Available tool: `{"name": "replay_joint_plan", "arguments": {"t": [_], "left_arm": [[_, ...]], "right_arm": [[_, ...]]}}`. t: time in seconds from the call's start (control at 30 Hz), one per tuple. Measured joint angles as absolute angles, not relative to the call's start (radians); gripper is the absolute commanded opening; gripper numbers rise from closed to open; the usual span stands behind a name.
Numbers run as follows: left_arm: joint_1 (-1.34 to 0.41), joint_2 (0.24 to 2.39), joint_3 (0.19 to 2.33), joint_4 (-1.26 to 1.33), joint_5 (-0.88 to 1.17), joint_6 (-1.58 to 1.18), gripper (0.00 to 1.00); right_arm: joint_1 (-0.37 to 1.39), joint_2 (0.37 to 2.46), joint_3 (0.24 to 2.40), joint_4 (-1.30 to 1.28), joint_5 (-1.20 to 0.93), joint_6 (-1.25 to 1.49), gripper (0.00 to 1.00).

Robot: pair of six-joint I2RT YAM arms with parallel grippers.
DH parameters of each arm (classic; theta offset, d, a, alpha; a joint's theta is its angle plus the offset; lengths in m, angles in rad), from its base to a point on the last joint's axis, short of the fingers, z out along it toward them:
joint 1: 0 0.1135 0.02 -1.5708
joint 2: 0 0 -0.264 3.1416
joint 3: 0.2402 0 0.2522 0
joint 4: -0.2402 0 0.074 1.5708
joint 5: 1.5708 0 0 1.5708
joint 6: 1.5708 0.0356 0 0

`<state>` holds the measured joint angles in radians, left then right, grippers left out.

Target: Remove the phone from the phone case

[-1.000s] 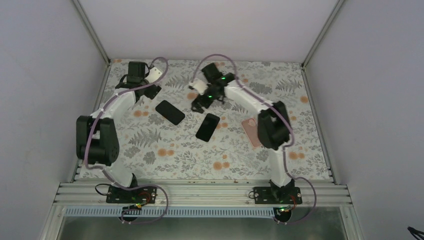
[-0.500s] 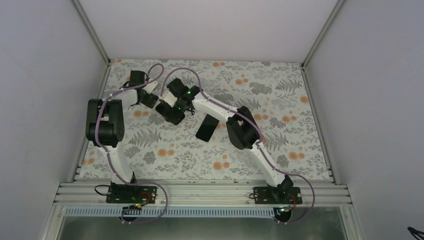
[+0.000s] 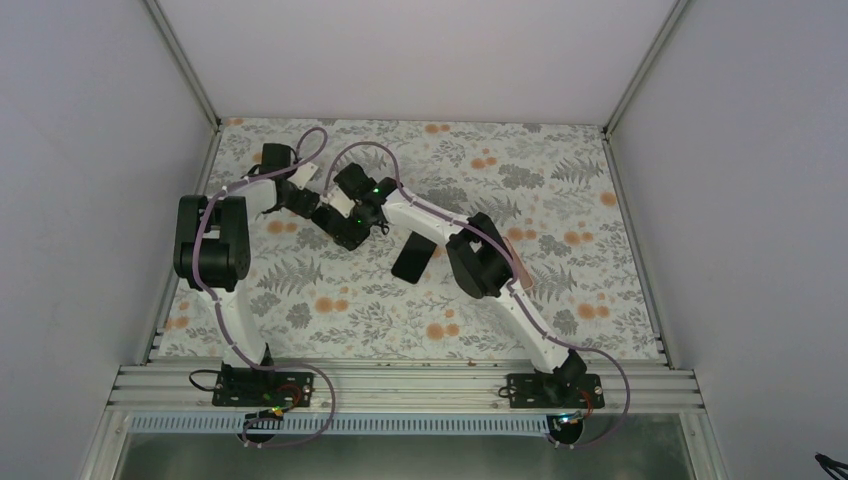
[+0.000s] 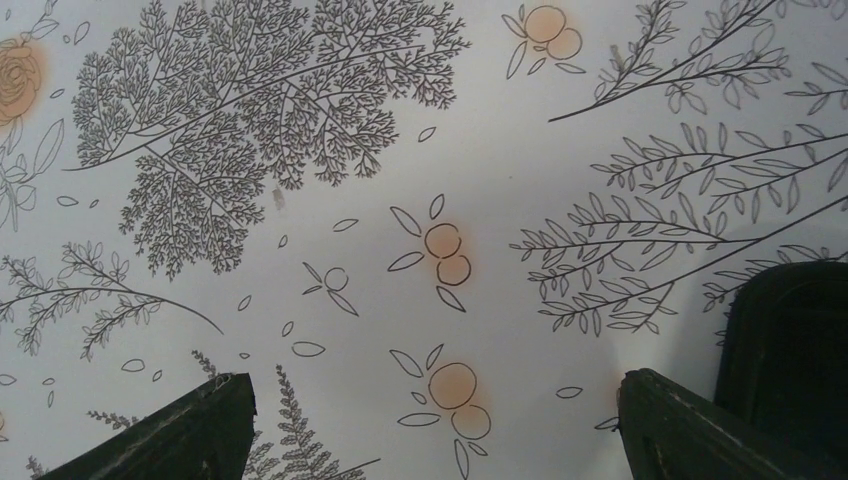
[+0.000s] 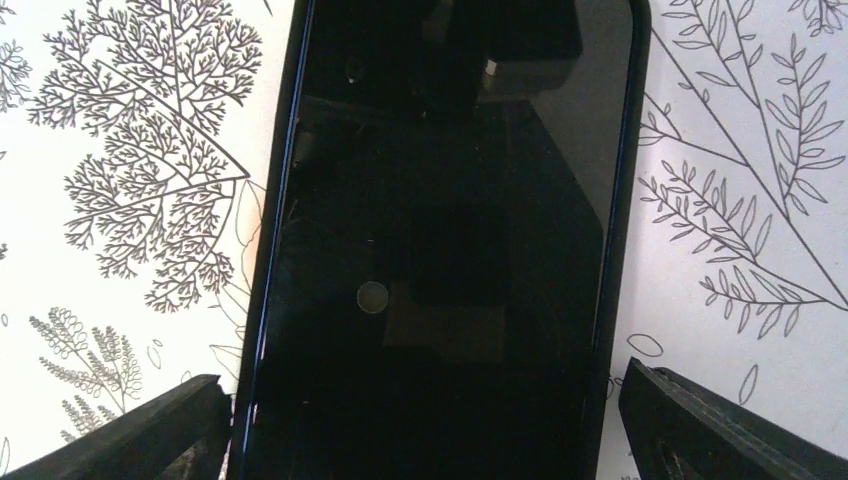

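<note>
The cased phone's loose end lies to my left gripper's right in the top view, so I need to tilt the gripper sideways and bring it onto that end.
A black phone [image 5: 440, 230] in a thin black phone case [image 5: 622, 230] lies screen up on the floral mat. From above, this phone [image 3: 347, 239] is at the back left, mostly under my right gripper [image 3: 345, 220]. My right gripper [image 5: 425, 435] is open, one finger on each side of the cased phone's long edges; I cannot tell if they touch it. My left gripper [image 3: 298, 198] hovers just left of the phone. In its own view the left gripper [image 4: 430, 430] is open over bare mat, with a dark shape [image 4: 790, 350] at its right.
A second black phone-shaped slab [image 3: 413, 257] lies on the mat to the right of the first. A pink case-like object [image 3: 521, 270] peeks out behind my right arm's elbow [image 3: 478, 262]. Metal rails [image 3: 212, 130] and white walls enclose the mat.
My right arm has swung left from the mat's middle to over the left phone. My left gripper has come down and right toward that phone. Both stay open.
</note>
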<state>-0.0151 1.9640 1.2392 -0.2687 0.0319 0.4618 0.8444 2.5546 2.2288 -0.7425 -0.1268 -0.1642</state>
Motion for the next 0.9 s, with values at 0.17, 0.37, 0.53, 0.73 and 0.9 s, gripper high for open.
{"name": "replay_joint_plan", "arguments": {"t": [0.17, 0.37, 0.53, 0.73, 0.9], "left_arm": [[-0.015, 1.964, 1.238, -0.268, 0.05, 0.458, 0.9], [-0.015, 1.964, 1.233, -0.269, 0.066, 0.456, 0.9], [-0.013, 1.955, 1.229, -0.29, 0.068, 0.456, 0.92], [-0.013, 1.909, 1.233, -0.359, 0.106, 0.46, 0.95], [-0.007, 1.891, 1.285, -0.488, 0.221, 0.466, 0.95]], "right_arm": [[0.845, 2.558, 2.23, -0.739, -0.129, -0.162, 1.0], [0.845, 2.595, 2.293, -0.769, -0.105, -0.171, 0.82], [0.851, 2.586, 2.271, -0.748, -0.063, -0.183, 0.58], [0.856, 2.507, 2.116, -0.658, -0.031, -0.192, 0.53], [0.853, 2.365, 1.89, -0.624, -0.004, -0.21, 0.52]]}}
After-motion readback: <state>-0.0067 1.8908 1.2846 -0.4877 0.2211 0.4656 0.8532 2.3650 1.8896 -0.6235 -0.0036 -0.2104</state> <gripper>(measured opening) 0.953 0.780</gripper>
